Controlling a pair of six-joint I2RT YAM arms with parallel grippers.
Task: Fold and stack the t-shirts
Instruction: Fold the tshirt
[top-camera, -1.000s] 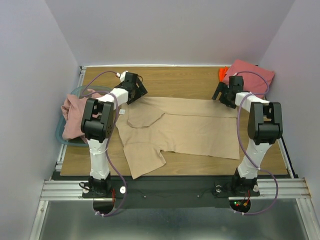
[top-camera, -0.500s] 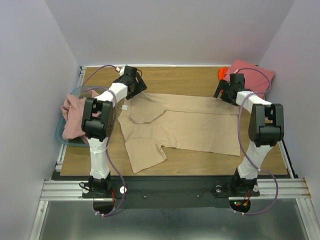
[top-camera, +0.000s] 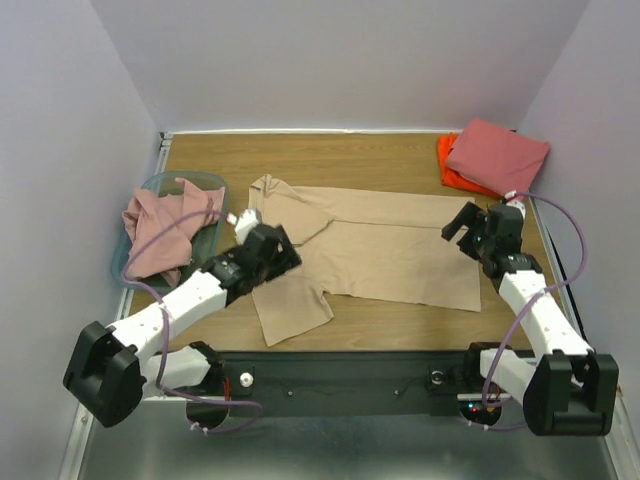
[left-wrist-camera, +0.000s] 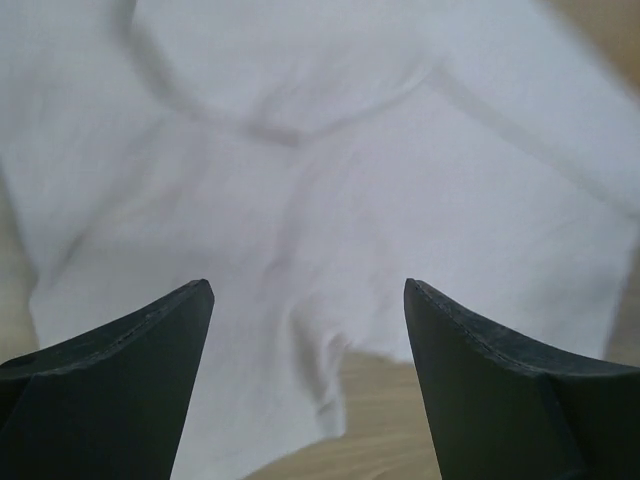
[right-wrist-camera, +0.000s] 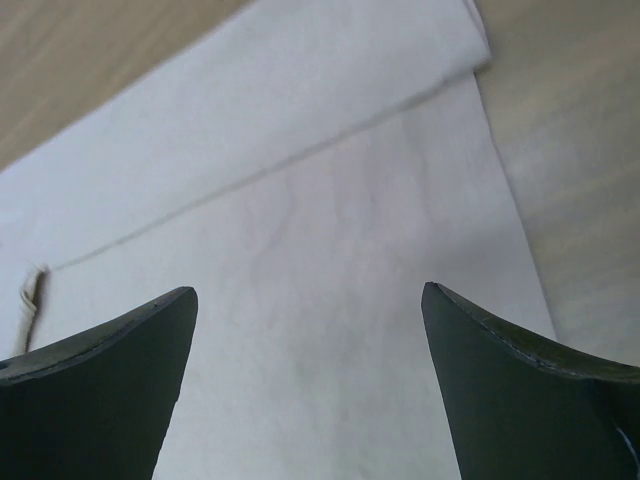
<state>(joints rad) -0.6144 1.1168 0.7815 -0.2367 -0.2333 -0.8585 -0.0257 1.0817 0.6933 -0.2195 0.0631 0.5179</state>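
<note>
My left gripper draws back and down onto the tan t-shirt's sleeve corner nearest the bar (top-camera: 269, 342) next, as that sleeve still sticks out.
The tan t-shirt (top-camera: 385, 250) lies spread on the table, its far long edge folded over toward the middle. It looks pale in the left wrist view (left-wrist-camera: 330, 180) and the right wrist view (right-wrist-camera: 300, 280). My left gripper (top-camera: 283, 252) is open and empty above the shirt's near left part, by the sleeve. My right gripper (top-camera: 466, 229) is open and empty above the shirt's right end. The salmon-red t-shirt (top-camera: 497, 155) lies folded on the bright orange t-shirt (top-camera: 449, 170) at the far right. The dusty pink t-shirt (top-camera: 160, 228) is bunched in the bin.
A translucent teal plastic bin (top-camera: 188, 180) stands at the table's left edge. Pale grey walls close in the table at the back and both sides. A metal rail (top-camera: 350, 375) with the arm bases runs along the near edge.
Both arms have pulled back from the shirt's far edge toward the near side. The shirt's far edge now lies folded over, with the collar end at the far left.
</note>
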